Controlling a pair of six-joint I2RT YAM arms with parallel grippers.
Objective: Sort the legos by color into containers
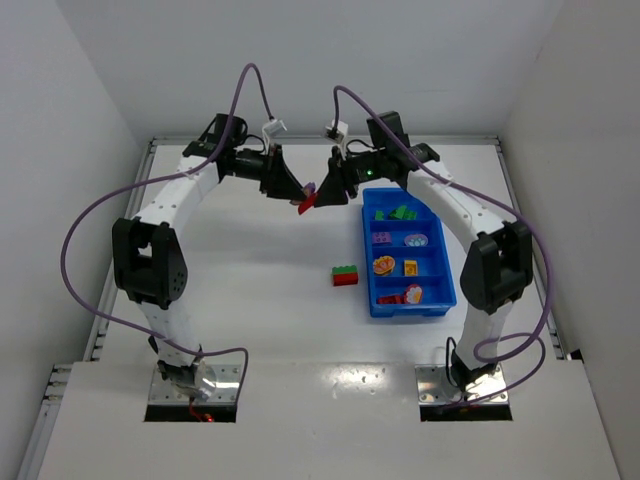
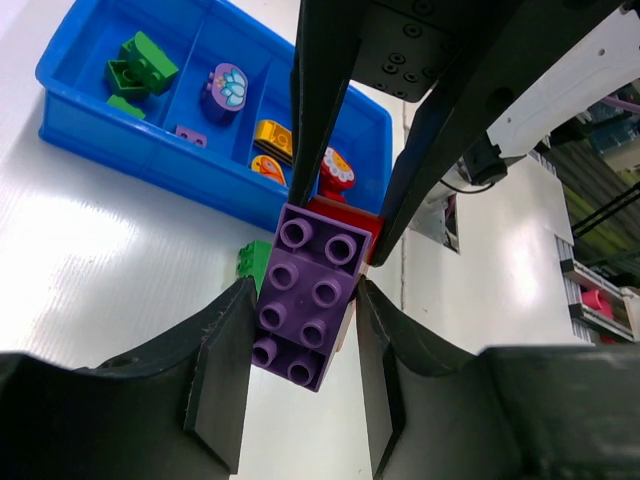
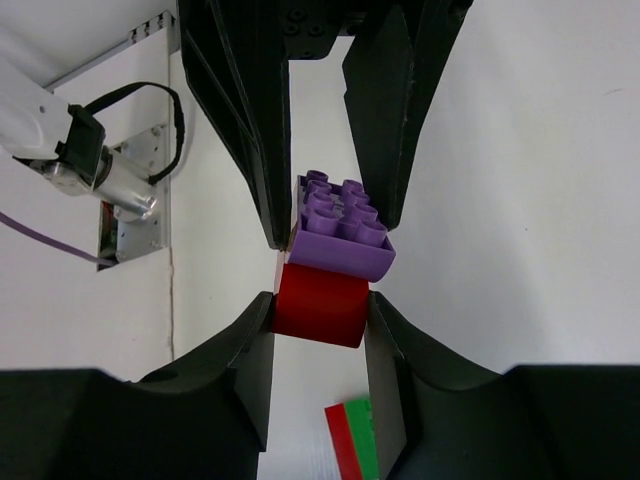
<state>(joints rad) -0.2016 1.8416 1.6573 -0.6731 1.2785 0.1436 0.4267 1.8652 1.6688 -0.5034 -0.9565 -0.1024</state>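
Observation:
My right gripper should next bring the red brick [image 1: 305, 205] back and down to release over the tray's matching red section, which lies there.
A purple brick [image 1: 310, 187] stuck on a red brick [image 1: 305, 205] hangs in the air at the back, left of the blue tray [image 1: 372, 300]. My left gripper [image 1: 297, 193] is shut on the purple brick [image 2: 305, 295], pads on both its sides. My right gripper [image 1: 322, 190] is shut on the red brick [image 3: 320, 305], with the purple brick [image 3: 340, 235] on top of it. A red-and-green brick [image 1: 344, 275] lies on the table left of the tray. The tray's compartments hold green bricks [image 1: 400, 213], purple pieces [image 1: 382, 237], yellow pieces [image 1: 410, 267] and red pieces [image 1: 400, 297].
The tray [image 2: 150, 150] sits at the right of the table, under the right arm. White walls close in the back and both sides. The red-and-green brick also shows below the held stack in the right wrist view [image 3: 350, 440].

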